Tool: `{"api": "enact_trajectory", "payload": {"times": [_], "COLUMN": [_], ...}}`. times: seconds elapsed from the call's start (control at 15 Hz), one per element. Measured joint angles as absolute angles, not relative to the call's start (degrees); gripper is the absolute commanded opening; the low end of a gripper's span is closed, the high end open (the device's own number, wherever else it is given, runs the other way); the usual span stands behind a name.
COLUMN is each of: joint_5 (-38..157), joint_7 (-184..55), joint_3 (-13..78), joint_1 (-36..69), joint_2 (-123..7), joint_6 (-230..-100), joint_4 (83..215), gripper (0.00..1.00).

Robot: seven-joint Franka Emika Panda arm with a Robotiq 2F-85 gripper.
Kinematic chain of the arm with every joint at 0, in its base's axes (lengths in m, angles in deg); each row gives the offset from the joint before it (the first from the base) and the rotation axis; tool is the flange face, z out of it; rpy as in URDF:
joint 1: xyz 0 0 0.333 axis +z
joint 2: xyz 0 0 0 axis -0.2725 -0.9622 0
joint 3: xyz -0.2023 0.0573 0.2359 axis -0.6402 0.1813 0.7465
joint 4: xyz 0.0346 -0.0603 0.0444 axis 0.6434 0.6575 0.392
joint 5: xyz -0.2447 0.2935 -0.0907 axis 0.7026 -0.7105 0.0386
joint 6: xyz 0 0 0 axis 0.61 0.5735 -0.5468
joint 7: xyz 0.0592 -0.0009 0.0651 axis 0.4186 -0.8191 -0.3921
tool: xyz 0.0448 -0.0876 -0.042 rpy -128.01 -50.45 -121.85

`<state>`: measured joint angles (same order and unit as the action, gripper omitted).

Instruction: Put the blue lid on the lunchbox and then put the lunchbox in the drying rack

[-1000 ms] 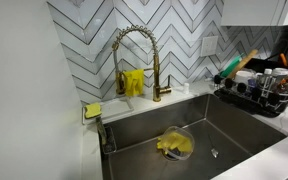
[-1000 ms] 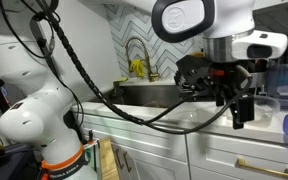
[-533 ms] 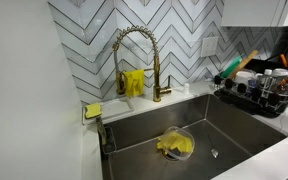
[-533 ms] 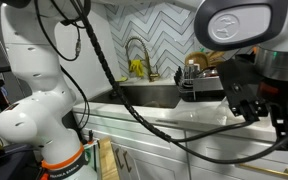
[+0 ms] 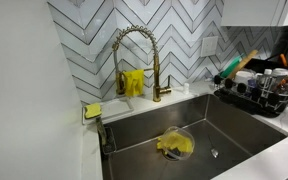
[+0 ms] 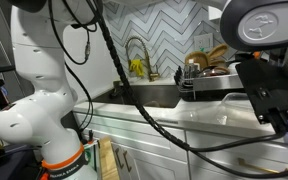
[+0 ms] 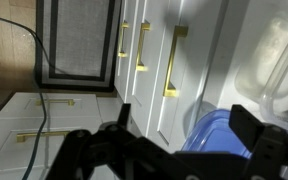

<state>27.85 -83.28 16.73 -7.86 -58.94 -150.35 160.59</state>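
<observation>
The blue lid (image 7: 222, 134) is below my wide-open, empty fingers, so I should next move my gripper down onto it and turn to line up with the counter's front edge.
In the wrist view the blue lid (image 7: 222, 134) lies on the white countertop at lower right, seen past my gripper (image 7: 189, 150). The gripper's dark fingers stand wide apart on either side of the lid, open, with nothing held. The clear lunchbox (image 7: 280, 58) sits beyond the lid at the right edge, partly cut off. In an exterior view my gripper (image 6: 287, 122) hangs low over the counter at the far right edge. The black wire drying rack (image 5: 254, 96) stands to the right of the sink and holds several items; it also shows behind the arm as the drying rack (image 6: 209, 76).
A gold faucet (image 5: 134, 55) arches over the steel sink (image 5: 229, 128). A bowl with a yellow cloth (image 5: 174, 145) lies in the basin. White cabinet doors with gold handles (image 7: 171, 60) run below the counter. The robot's white base (image 6: 39, 110) stands left of the counter.
The arm has swung further right along the counter in the exterior view, and the gripper now sits at the frame's right edge. The jaws stayed open. The sink view is unchanged.
</observation>
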Motion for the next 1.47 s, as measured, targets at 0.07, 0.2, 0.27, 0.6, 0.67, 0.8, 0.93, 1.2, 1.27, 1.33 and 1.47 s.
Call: {"api": "enact_trajectory", "payload": {"times": [0.07,0.2,0.27,0.6,0.67,0.8,0.93,1.2,1.27,1.33,1.47], "joint_5": [27.85,26.38,25.00,17.77,16.31,13.97,12.10,9.26,8.58,8.07,7.19], "joint_7": [-83.14,-82.37,-82.27,-82.37,-82.55,-82.64,-82.61,-82.05,-81.89,-81.75,-81.54], "joint_3": [16.85,17.47,17.96,20.51,21.15,22.40,23.64,25.69,26.22,26.75,27.75], "joint_1": [-7.95,-8.96,-9.90,-14.84,-15.79,-17.50,-19.02,-21.60,-22.24,-22.82,-23.75], "joint_2": [-59.07,-60.49,-61.82,-69.60,-71.07,-73.82,-76.67,-82.34,-83.72,-85.01,-87.29], "joint_6": [-150.43,-148.71,-147.27,-141.23,-139.88,-137.00,-134.04,-129.27,-128.17,-127.15,-125.70], "joint_4": [160.44,158.99,157.64,149.12,147.24,143.64,140.01,133.03,131.32,129.68,126.78], "gripper": [1.00,1.00,1.00,1.00,1.00,1.00,1.00,0.96,0.96,0.93,0.90]}}
